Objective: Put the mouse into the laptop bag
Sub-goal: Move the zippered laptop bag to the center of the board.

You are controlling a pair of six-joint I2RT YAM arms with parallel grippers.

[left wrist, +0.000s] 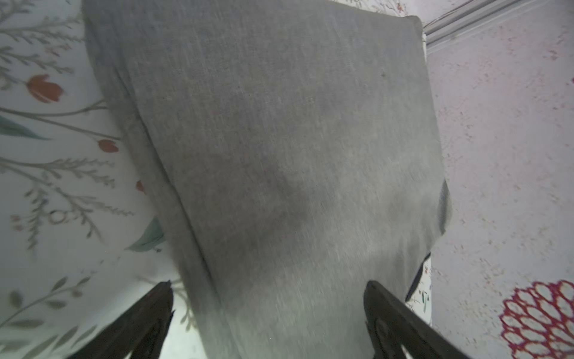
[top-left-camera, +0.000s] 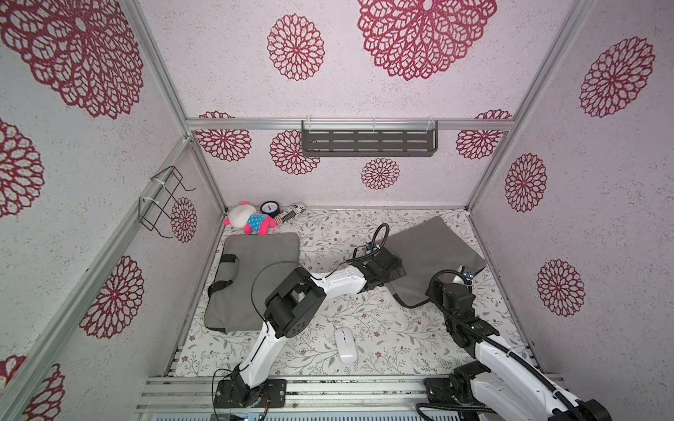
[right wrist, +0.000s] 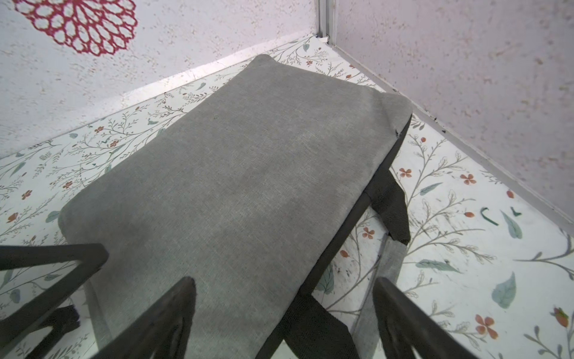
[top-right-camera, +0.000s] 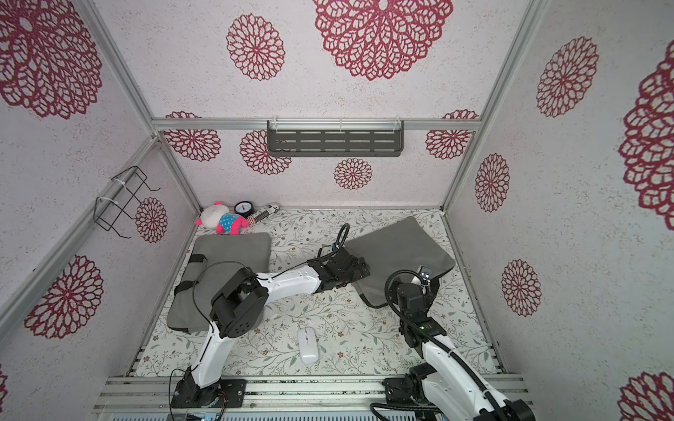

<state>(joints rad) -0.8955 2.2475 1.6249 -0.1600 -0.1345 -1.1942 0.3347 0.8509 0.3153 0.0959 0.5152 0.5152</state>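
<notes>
My left gripper moves outward and down onto the seamed side edge of the laptop bag next, because that edge already runs between its open fingers.
The white mouse [top-left-camera: 345, 346] [top-right-camera: 308, 345] lies on the flowered mat near the front edge, away from both grippers. A grey laptop bag [top-left-camera: 434, 248] [top-right-camera: 397, 244] [left wrist: 279, 140] [right wrist: 233, 171] lies flat at the back right. My left gripper [top-left-camera: 395, 268] [top-right-camera: 363, 268] [left wrist: 268, 289] is open, its fingers astride the bag's left edge. At the middle of the bag's near side my right gripper [top-left-camera: 461, 279] [top-right-camera: 423, 279] [right wrist: 284, 286] is open over the bag's dark edge and a black strap [right wrist: 388, 205]. Neither holds anything.
A second grey bag [top-left-camera: 251, 277] with black handles lies at the left, partly under my left arm. A plush toy [top-left-camera: 251, 220], a small clock [top-left-camera: 270, 208] and a striped object [top-left-camera: 291, 213] sit in the back left corner. Walls close three sides.
</notes>
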